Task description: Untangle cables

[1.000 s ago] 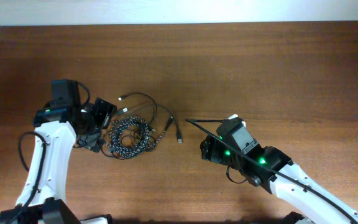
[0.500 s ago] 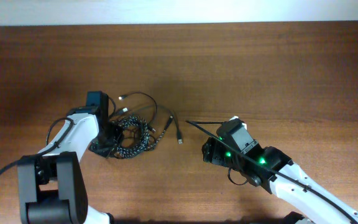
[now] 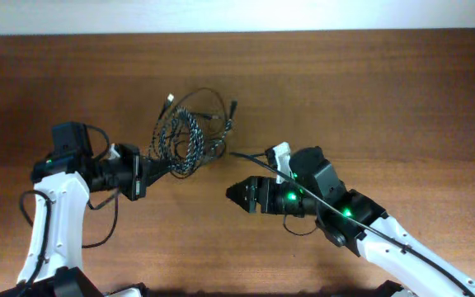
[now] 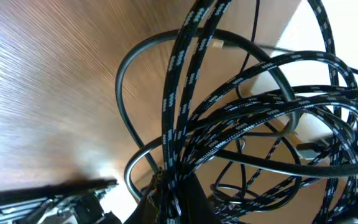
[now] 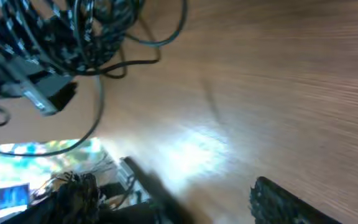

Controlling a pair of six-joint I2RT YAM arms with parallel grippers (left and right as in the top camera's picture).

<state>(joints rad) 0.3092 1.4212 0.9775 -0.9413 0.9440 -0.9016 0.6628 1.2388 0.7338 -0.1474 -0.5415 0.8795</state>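
I will next hold the speckled cord with my left gripper while my right gripper takes hold of the bundle, then lift the cord and release it from my left gripper.
The cables hang as one tangled bundle (image 3: 184, 136) lifted off the wooden table (image 3: 369, 91). A black-and-white speckled braided cord (image 4: 179, 93) loops through thin black cords (image 4: 119, 84). My left gripper (image 3: 147, 172) is shut on the speckled cord at the bundle's lower left, and the pinch shows at the bottom of the left wrist view (image 4: 169, 199). Small plug ends (image 3: 233, 106) stick out at the far side. My right gripper (image 3: 231, 193) points left, right of and below the bundle, open with nothing between its fingers (image 5: 216, 199). In the right wrist view the bundle (image 5: 79, 31) sits at the upper left.
A thin dark wire (image 3: 250, 158) runs along the right arm toward the bundle. Bare wood lies around both arms. The pale far table edge (image 3: 237, 16) crosses the top of the overhead view.
My left gripper closed on the bundle and raised it away from the table, toward the far side. My right gripper swung round to point left at the bundle.
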